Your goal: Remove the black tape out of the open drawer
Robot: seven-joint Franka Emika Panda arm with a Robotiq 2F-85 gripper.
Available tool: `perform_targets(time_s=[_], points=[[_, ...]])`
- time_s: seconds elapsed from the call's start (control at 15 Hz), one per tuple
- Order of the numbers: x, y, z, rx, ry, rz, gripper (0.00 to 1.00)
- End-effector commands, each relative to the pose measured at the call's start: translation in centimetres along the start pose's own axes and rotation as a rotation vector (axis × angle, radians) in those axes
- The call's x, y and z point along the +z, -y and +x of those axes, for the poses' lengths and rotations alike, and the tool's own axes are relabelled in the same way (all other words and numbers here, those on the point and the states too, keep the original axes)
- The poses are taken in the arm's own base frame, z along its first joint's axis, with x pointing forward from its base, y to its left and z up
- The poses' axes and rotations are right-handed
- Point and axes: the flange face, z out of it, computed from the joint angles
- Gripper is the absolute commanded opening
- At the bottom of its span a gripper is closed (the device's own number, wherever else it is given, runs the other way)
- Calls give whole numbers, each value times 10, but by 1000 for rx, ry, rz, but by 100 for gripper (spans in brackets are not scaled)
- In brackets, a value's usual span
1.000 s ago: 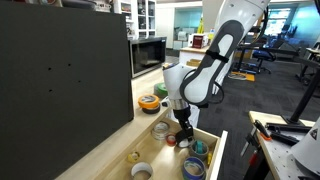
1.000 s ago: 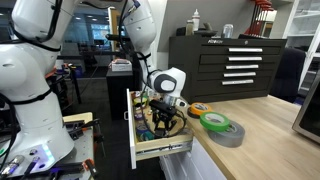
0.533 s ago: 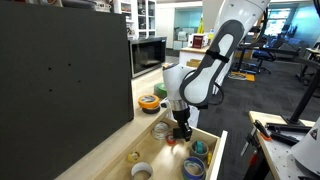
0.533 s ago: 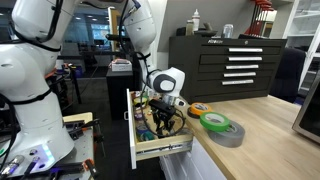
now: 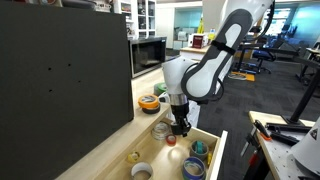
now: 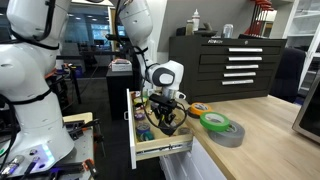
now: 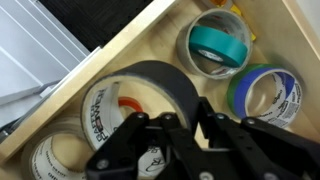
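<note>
I will next lift my gripper from the drawer, move it outward and lower it over the orange roll (image 5: 149, 102) to release the black tape, since that roll is outside the drawer.
In the wrist view the black tape (image 7: 150, 80) is a dark grey-black ring tilted over the other rolls, and my gripper (image 7: 192, 118) is shut on its wall, one finger inside the ring and one outside. Both exterior views show the gripper (image 5: 180, 124) (image 6: 165, 117) pointing down just above the open drawer (image 5: 216, 150) (image 6: 165, 151). There the tape is only a dark shape at the fingertips. The drawer is pale with a light wood floor (image 7: 150, 40).
More rolls lie in the drawer: a teal one (image 7: 220, 45), a blue one (image 7: 265, 95), a printed white one (image 7: 100, 120) beside a small red roll (image 7: 128, 103). A green roll (image 6: 213, 122) and an orange roll (image 6: 200, 108) sit on the counter.
The jaws have closed on the black tape's wall. The arm has risen a little over the drawer.
</note>
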Motion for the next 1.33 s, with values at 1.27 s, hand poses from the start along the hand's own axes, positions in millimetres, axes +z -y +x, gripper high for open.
perform_targets(time_s=[1.27], points=[[-213,-23,25,-89,-213,-322,3]])
